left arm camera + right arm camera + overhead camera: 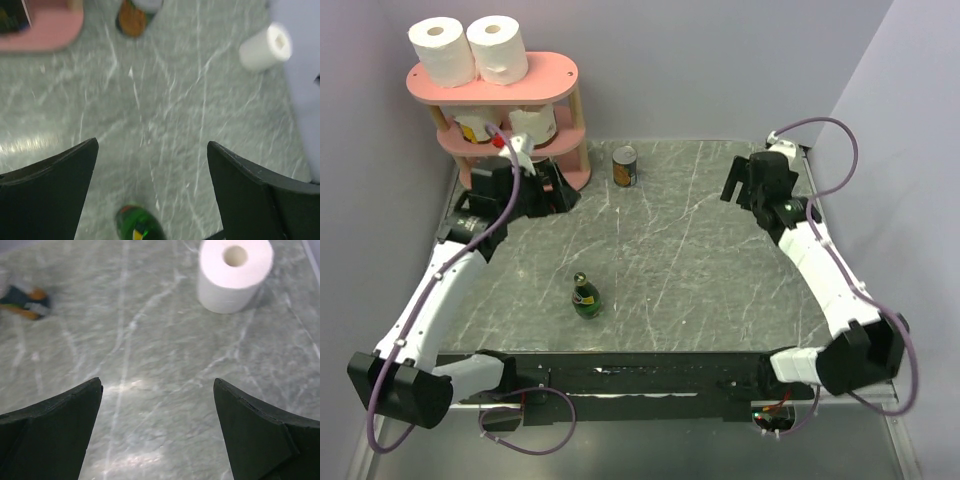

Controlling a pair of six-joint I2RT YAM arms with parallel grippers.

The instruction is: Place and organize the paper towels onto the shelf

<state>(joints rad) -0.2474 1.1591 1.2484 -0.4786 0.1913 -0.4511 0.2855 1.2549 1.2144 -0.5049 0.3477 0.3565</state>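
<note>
The white roll stands outward of and below my right gripper with its hollow core [235, 256] facing up, so I will reach outward and down, one finger into that core.
The pink shelf [560, 72] stands at the table's far left corner. Two white paper towels [442, 50] [498, 47] sit on its top board. On the middle board are a dark-wrapped roll [475, 128] and a white one [534, 122]. My left gripper [552, 190] hangs open and holds nothing just in front of the shelf's base; in its wrist view the left gripper [152, 145] looks down on the table. Another white roll [235, 272] stands upright ahead of my open right gripper [157, 382], well clear of its fingers. This roll [265, 47] shows in the left wrist view too.
A small tin can [625, 165] stands right of the shelf. A green glass bottle [585, 297] stands upright mid-table, and the same bottle [140, 225] lies just below my left jaws in the wrist view. Lilac walls close in the left, back and right sides.
</note>
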